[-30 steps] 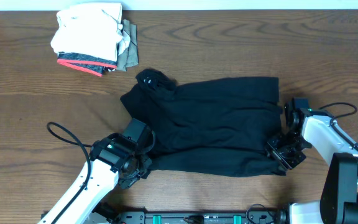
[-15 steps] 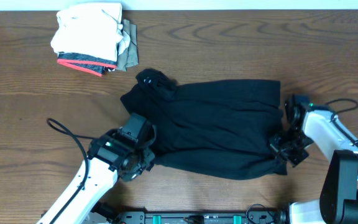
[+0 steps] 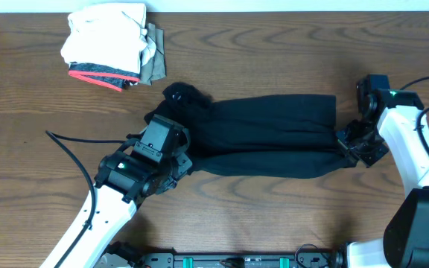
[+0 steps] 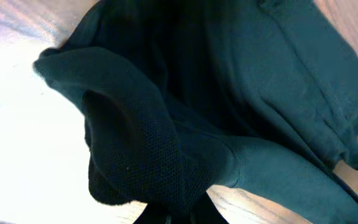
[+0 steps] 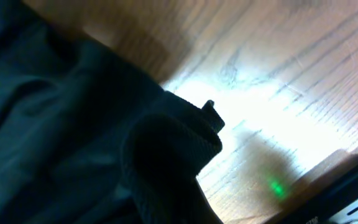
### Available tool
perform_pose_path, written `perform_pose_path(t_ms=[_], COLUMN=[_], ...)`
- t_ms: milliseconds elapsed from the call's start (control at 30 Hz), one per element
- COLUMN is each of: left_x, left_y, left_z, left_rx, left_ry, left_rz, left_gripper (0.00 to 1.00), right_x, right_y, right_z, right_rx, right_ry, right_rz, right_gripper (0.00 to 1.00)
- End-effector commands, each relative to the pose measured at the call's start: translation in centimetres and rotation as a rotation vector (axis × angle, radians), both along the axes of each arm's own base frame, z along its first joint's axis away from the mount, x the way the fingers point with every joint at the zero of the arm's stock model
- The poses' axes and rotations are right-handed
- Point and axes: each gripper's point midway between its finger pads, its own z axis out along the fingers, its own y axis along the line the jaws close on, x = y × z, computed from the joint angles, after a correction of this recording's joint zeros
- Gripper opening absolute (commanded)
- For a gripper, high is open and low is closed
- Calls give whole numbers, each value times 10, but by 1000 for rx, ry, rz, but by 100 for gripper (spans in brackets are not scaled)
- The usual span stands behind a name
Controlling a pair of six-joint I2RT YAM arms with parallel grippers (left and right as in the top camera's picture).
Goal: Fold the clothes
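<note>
The robot will next pull its left gripper back toward its base over the near wood and let go of the fabric there.
The clothes, a black shirt [image 3: 267, 134], lie as a narrow band across the middle of the table, bunched at the upper left. My left gripper [image 3: 181, 160] is shut on the shirt's near left corner, and the fabric [image 4: 142, 143] drapes up from the left gripper [image 4: 179, 218] off the wood. At the band's right end my right gripper [image 3: 346, 145] is shut on the near right corner. In the right wrist view a fold of the shirt [image 5: 73, 124] hides the right gripper [image 5: 185, 211] almost fully.
A stack of folded garments [image 3: 110, 45], white on top with a red-trimmed grey one below, sits at the far left. A black cable [image 3: 73, 145] loops beside the left arm. Bare wooden table [image 3: 311, 52] surrounds the shirt.
Both grippers have carried the shirt's near edge away from the table front, toward its far edge. The shirt has narrowed into a band. The right gripper closed on its corner.
</note>
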Motion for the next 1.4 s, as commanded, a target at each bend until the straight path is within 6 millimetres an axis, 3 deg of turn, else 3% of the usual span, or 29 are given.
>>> perform_pose_path(t_ms=[0,167,500,533,600,667,1000,1233,1367], left_x=[7,7,-13,-15,-19,-21,-25,-22,-18], left_y=[1,-1,4,3,-1,-5,-10,-6,-8], left_z=[5,11,3,3,3,3,3,2,4], left_rx=[6,-6,21,14,6,7,11,37,44], left_ry=[-28,-28,62,69,77,75,73,58,28], left_rz=[3,-2,-17,-23,-41,-67,-98,-94,-142], left_gripper=[5,6,6,6,6,6,6,6,6], right_x=[11,8,-7,-7,-8,-12,-48,-65,-59], right_y=[-16,-24,-43,-45,-51,-55,-52,-42,-28], right_z=[13,30,35,35,35,35,39,13,-7], right_rx=[-38,-33,-105,-106,-106,-103,-63,-28,57], right_ry=[-34,-16,46,44,43,53,193,258,207], right_rz=[21,47,26,13,-10,-24,-44,15,37], right_gripper=[1,2,8,12,31,38,38,38,37])
